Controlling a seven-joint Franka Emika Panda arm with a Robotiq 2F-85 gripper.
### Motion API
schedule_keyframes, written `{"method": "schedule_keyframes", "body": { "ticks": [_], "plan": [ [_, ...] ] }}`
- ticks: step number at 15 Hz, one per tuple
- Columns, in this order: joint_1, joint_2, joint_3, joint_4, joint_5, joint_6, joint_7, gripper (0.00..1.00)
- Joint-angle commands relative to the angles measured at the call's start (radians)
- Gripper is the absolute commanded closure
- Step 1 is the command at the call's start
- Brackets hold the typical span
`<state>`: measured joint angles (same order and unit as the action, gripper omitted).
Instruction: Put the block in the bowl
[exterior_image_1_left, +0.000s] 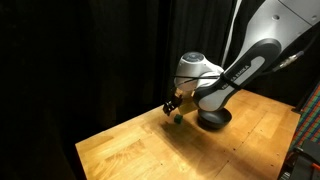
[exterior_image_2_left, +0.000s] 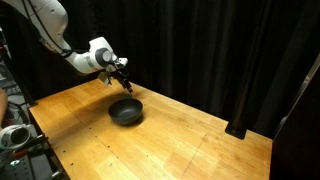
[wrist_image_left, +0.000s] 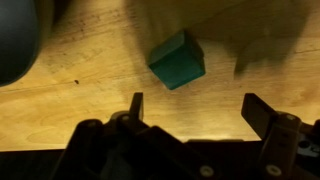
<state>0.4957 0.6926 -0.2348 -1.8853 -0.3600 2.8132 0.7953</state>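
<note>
My gripper eases over the green block (exterior_image_1_left: 178, 119) (wrist_image_left: 177, 61) and down around it next, since the block lies below my gripper and beyond its open fingers.
The block (wrist_image_left: 178, 60) is a small dark green cube lying on the wooden table, just beyond my fingertips in the wrist view. In an exterior view it shows as a tiny green spot (exterior_image_1_left: 178, 117) under the gripper (exterior_image_1_left: 173, 106). My gripper (wrist_image_left: 198, 100) is open and empty, its two fingers spread wide, hovering just above the table over the block. The black bowl (exterior_image_1_left: 213, 119) sits on the table close beside the block; it also shows in the other exterior view (exterior_image_2_left: 126, 110) and as a dark blurred edge in the wrist view (wrist_image_left: 15, 35). I cannot make out the block near the gripper (exterior_image_2_left: 123, 80) there.
The wooden table (exterior_image_2_left: 190, 140) is backed by black curtains. Equipment stands at the table's edge (exterior_image_2_left: 15, 135) and at the side (exterior_image_1_left: 308, 140). The arm reaches over the bowl (exterior_image_1_left: 235, 75).
</note>
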Motion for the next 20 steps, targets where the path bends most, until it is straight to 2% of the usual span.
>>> {"method": "schedule_keyframes", "body": {
  "ticks": [1, 7, 12, 17, 18, 19, 20],
  "plan": [
    [-0.026, 0.016, 0.003, 0.032, 0.036, -0.053, -0.030, 0.00],
    [-0.073, 0.027, 0.029, 0.020, 0.069, -0.050, -0.050, 0.00],
    [-0.122, 0.032, 0.104, 0.020, 0.147, -0.051, -0.112, 0.00],
    [-0.116, 0.040, 0.114, 0.019, 0.190, -0.053, -0.133, 0.00],
    [-0.104, 0.041, 0.102, 0.019, 0.186, -0.045, -0.124, 0.25],
    [-0.086, 0.045, 0.082, 0.021, 0.175, -0.038, -0.106, 0.26],
    [-0.065, 0.046, 0.057, 0.021, 0.159, -0.025, -0.088, 0.07]
  ]
}}
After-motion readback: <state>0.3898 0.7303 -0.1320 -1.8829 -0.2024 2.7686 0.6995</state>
